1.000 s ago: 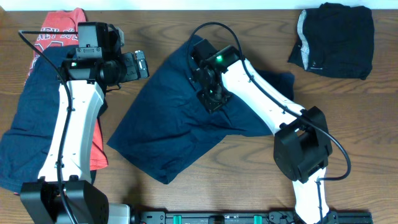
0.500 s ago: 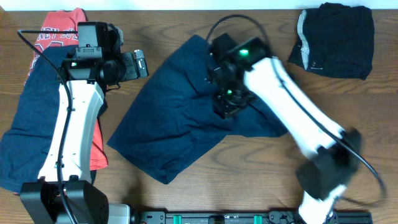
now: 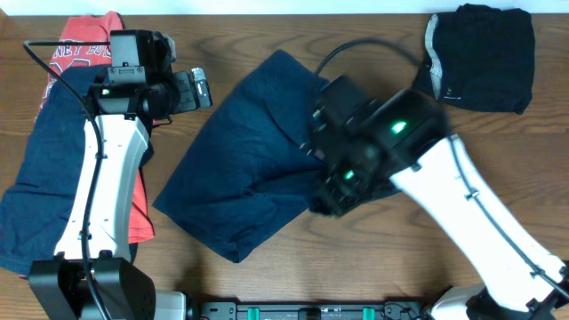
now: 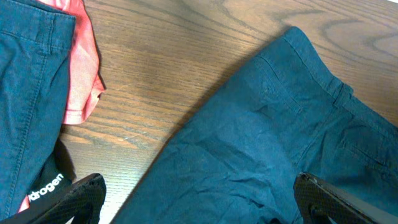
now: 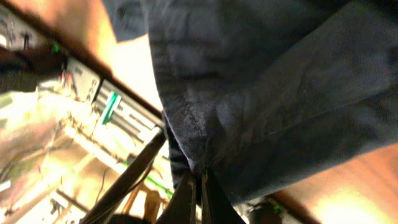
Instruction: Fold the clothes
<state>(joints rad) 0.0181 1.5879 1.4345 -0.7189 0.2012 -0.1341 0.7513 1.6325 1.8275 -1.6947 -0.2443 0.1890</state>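
Note:
The fold goes back toward the near table edge in my right gripper next and is released, because the shorts [image 3: 244,169] lie creased and bunched there.
Dark navy shorts [image 3: 244,169] lie spread across the middle of the table; they also cover the right and lower middle of the left wrist view [image 4: 261,143]. My right gripper [image 5: 200,180] is shut on a fold of the navy shorts [image 5: 261,81] and holds it lifted; in the overhead view the right arm [image 3: 356,173] blurs over the shorts' right part. My left gripper [image 4: 196,199] is open and empty, hovering above the shorts' upper left edge; in the overhead view it is at the left [image 3: 197,89].
A red shirt [image 3: 84,49] and dark navy garment [image 3: 44,169] lie in a pile at the left. A folded black garment [image 3: 480,58] sits at the back right. Bare wood shows along the front right.
My right arm has swung toward the front and right, pulling the shorts' right part with it. The left arm has not moved.

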